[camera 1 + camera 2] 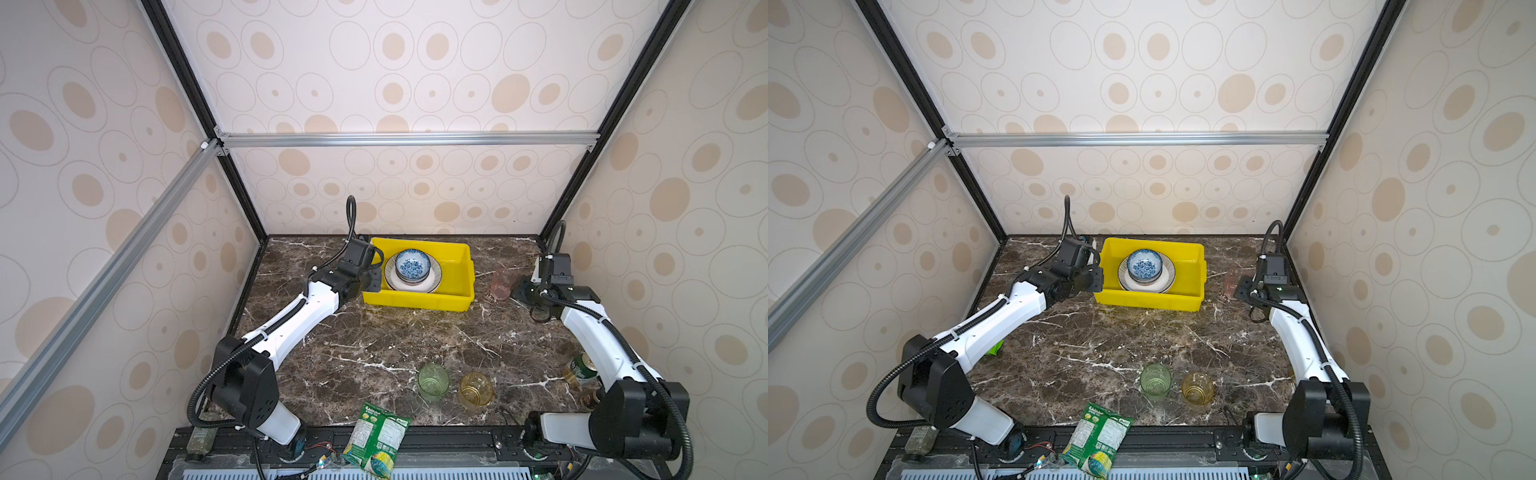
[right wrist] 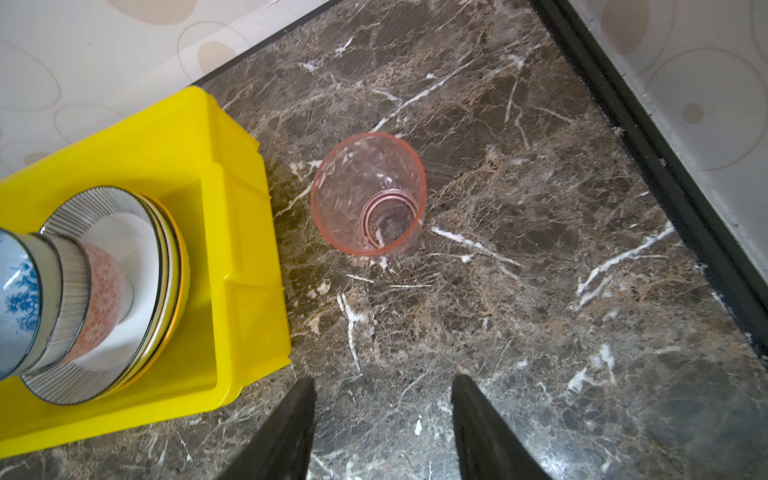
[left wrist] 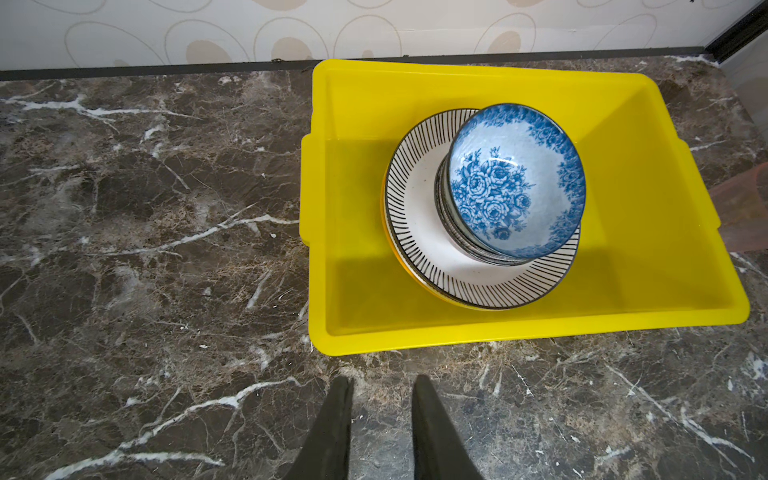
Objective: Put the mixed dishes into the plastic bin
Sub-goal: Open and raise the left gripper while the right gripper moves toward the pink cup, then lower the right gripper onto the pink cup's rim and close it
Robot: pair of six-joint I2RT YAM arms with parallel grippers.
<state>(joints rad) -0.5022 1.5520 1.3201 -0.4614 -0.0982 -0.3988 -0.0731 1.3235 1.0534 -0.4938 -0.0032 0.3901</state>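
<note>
My right gripper moves down and outward over the pink tumbler's side away from the bin next, since the tumbler's upturned opening leaves room for a finger inside.
The yellow plastic bin (image 1: 415,305) (image 1: 1150,301) (image 3: 498,332) (image 2: 232,199) stands at the back centre of the marble table. Inside it lies a stack of plates topped by a striped plate (image 3: 415,232) (image 2: 124,216). Nested bowls sit on that, a blue floral bowl (image 1: 412,263) (image 1: 1144,262) (image 3: 515,183) uppermost. My left gripper (image 1: 374,280) (image 3: 382,380) hovers just outside the bin's left end, slightly open and empty. A pink tumbler (image 1: 502,284) (image 2: 368,193) stands upright to the right of the bin. My right gripper (image 1: 525,291) (image 2: 382,382) is open beside it, not touching. Green (image 1: 433,381) (image 1: 1155,380) and amber (image 1: 476,390) (image 1: 1198,388) tumblers stand near the front.
A green snack packet (image 1: 376,440) (image 1: 1096,440) lies over the table's front edge. A green can (image 1: 582,368) sits by the right arm at the right wall. Another green scrap (image 1: 994,349) shows under the left arm. Patterned walls close in the back and both sides.
</note>
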